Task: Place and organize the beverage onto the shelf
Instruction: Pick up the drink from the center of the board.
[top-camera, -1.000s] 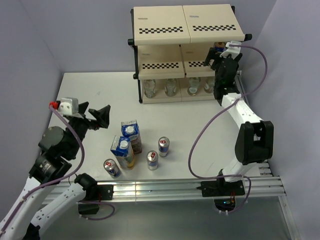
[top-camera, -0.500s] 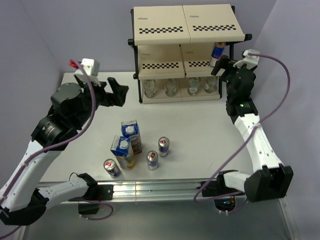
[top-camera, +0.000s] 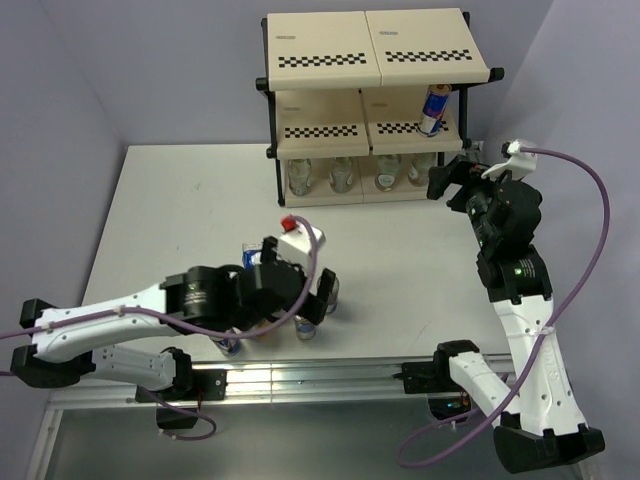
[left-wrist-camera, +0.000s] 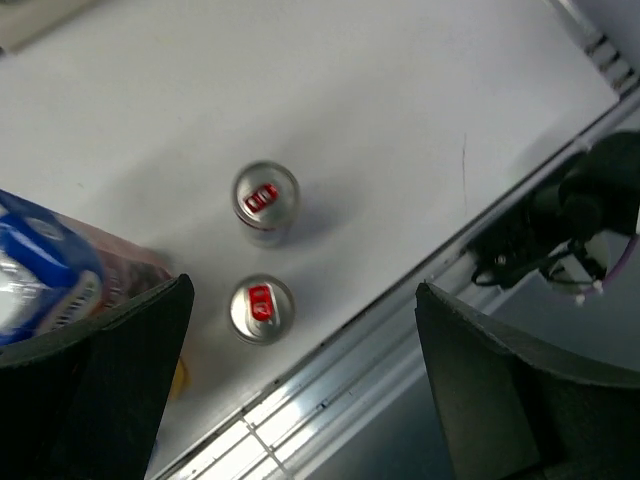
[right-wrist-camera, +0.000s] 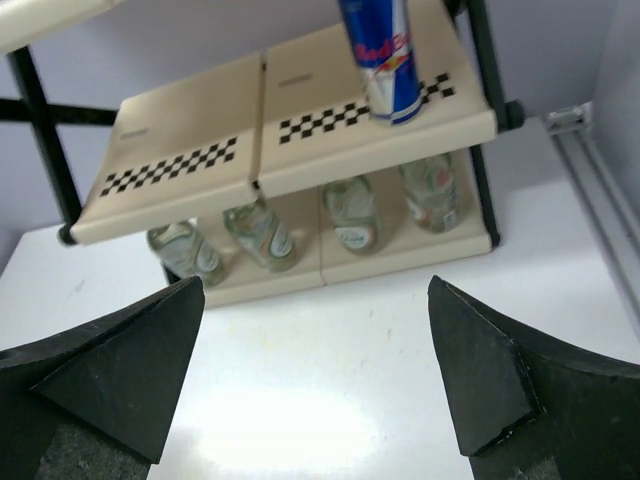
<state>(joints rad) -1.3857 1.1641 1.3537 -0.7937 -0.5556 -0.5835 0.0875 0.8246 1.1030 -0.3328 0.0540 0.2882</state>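
Note:
The can's lid shows between my open fingers, so my left gripper will next move down onto the upper end of the can nearest the bar (top-camera: 305, 327) (left-wrist-camera: 262, 310).
The shelf (top-camera: 325, 50) stands at the back of the table. Several clear bottles (top-camera: 343, 175) line its bottom tier, and one blue-and-silver can (top-camera: 431, 108) stands at the right end of the middle tier. My right gripper (top-camera: 448, 178) hangs open just right of the shelf, empty; its wrist view shows the can (right-wrist-camera: 385, 60), the bottles (right-wrist-camera: 262, 232) and the shelf (right-wrist-camera: 180, 165) beyond the gripper (right-wrist-camera: 315, 290). My left gripper (top-camera: 297, 290) hovers open over the drinks near the front edge, hiding most of the cartons (top-camera: 252, 258). Below the gripper (left-wrist-camera: 320, 300) stand two cans (left-wrist-camera: 266, 195) (left-wrist-camera: 262, 308); a carton (left-wrist-camera: 50, 280) is at the left.
An aluminium rail (top-camera: 350, 375) runs along the table's near edge, also visible under the left gripper as the rail (left-wrist-camera: 330, 400). The right arm's base and cables (left-wrist-camera: 560, 230) sit at that edge. Purple walls close in the table at the back and sides.
The left arm swung from the back left to above the cans and cartons at the front. The right gripper drew back from the shelf, leaving the can on the middle tier.

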